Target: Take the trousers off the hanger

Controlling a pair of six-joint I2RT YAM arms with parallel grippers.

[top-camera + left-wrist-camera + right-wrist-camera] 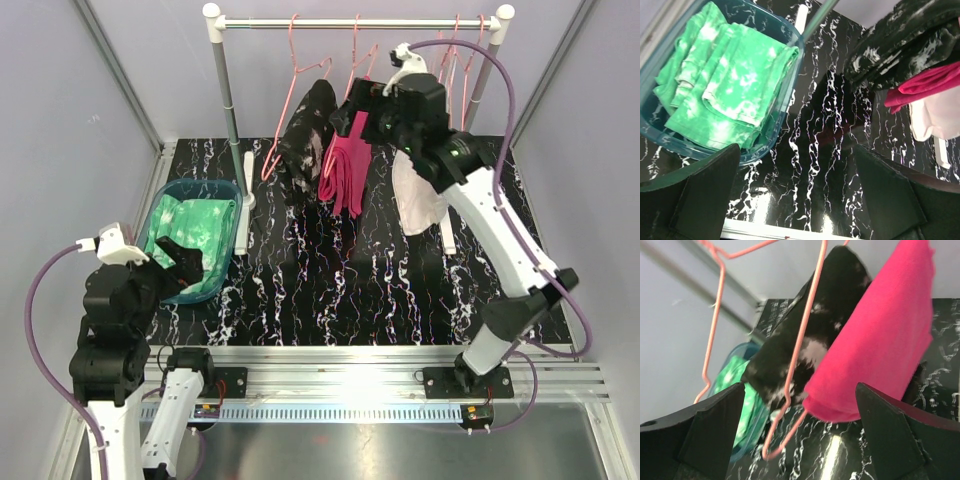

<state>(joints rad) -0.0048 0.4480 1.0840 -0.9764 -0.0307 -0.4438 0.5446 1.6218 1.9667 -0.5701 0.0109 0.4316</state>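
Note:
I will next turn my right gripper to close on the pink hanger's near arm (331, 152) (792, 370), which is just ahead between its spread fingers, because the pink hanger holds the magenta trousers.
The mint green trousers (195, 232) lie folded in a teal basket (172, 195), also in the left wrist view (725, 85). The black speckled trousers (305, 140) and the magenta trousers (347, 172) hang on pink hangers (806, 315) from the rail (355, 22). My right gripper (346, 118) is open and empty, close beside the magenta trousers (885, 340), whose lower end hangs beyond and below its spread fingers (900, 440). The black trousers (810, 340) hang just behind. My left gripper (185, 257) is open and empty, low over the basket's near edge (767, 145).
A white garment (415, 200) hangs right of the magenta one, behind my right arm. Bare pink hangers (292, 60) hang on the rail, more at its right end (455, 50). The rack's grey post (228, 100) stands by the basket. Grey walls enclose the marbled black floor (330, 290).

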